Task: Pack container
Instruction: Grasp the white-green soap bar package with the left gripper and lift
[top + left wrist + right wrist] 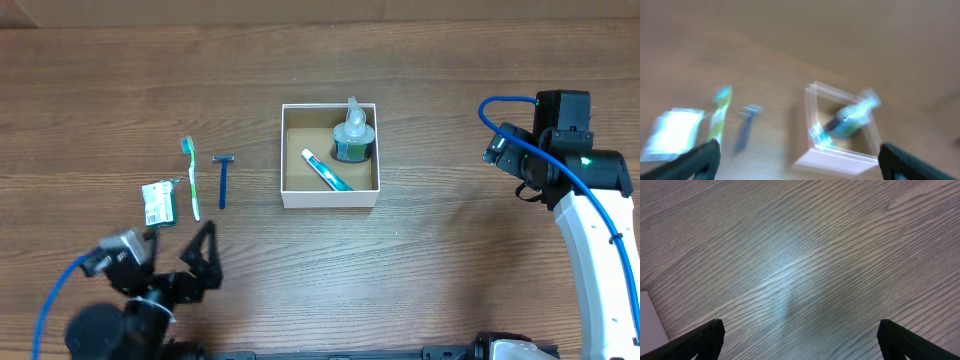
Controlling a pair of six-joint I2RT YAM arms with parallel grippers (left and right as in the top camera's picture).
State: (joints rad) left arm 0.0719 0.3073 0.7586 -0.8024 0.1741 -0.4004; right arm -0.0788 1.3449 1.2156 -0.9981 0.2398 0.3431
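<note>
The green-white packet (pixel 159 203) is still outside the container (pixel 290 150), so my left gripper will move outward over it and lower its open fingers around the packet's sides.
The container (pixel 290 150) is a square white-walled box with a tan floor at the table's middle. Inside it are a blue-green bottle (pixel 352 140) and a toothpaste tube (pixel 327 170). Left of it lie a blue razor (pixel 223 180), a green toothbrush (pixel 191 180) and a green-white packet (pixel 159 203). My left gripper (pixel 195 258) is open and empty at the front left, below these items. Its blurred wrist view shows the container (pixel 835 160), razor (pixel 746 127), toothbrush (pixel 719 116) and packet (pixel 672 131). My right gripper (pixel 505 160) is open over bare table at the right.
The wooden table (pixel 805 255) fills the right wrist view, with a white container corner (pixel 649 315) at its left edge. A blue cable (pixel 590 200) runs along the right arm.
</note>
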